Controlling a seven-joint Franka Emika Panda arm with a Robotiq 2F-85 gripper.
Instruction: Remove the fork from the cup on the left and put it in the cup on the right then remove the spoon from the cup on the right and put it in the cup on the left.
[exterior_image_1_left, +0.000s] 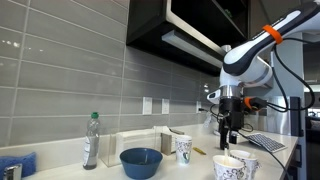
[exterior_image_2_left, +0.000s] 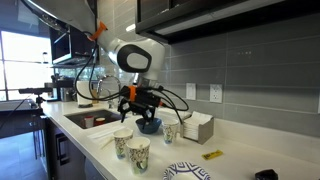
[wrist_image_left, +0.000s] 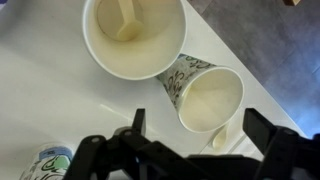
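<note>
My gripper will next go down a little and close on the pale handle of the fork standing in the cup on the left, since the open fingers are already on either side of the handle.
In the wrist view two patterned paper cups stand close together on the white counter. The bigger-looking cup (wrist_image_left: 135, 45) holds a pale utensil (wrist_image_left: 125, 20); I cannot tell whether it is the fork or the spoon. The other cup (wrist_image_left: 210, 98) holds a pale utensil too. A pale spoon-shaped piece (wrist_image_left: 218, 140) lies on the counter against it. My gripper (wrist_image_left: 200, 130) is open and empty, above the rim of the smaller-looking cup, with its fingers on either side of the handle standing in that cup. In both exterior views the gripper (exterior_image_1_left: 231, 135) (exterior_image_2_left: 140, 112) hangs just above the pair of cups (exterior_image_1_left: 235, 167) (exterior_image_2_left: 130, 148).
A third paper cup (exterior_image_1_left: 183, 148) (exterior_image_2_left: 170, 132) stands further back, next to a blue bowl (exterior_image_1_left: 141, 161) (exterior_image_2_left: 149, 124). A bottle (exterior_image_1_left: 91, 140), a napkin box (exterior_image_2_left: 197, 126), a yellow item (exterior_image_2_left: 212, 155), a patterned plate (exterior_image_2_left: 188, 172), a keyboard (exterior_image_1_left: 268, 142) and a sink (exterior_image_2_left: 85, 118) surround the spot.
</note>
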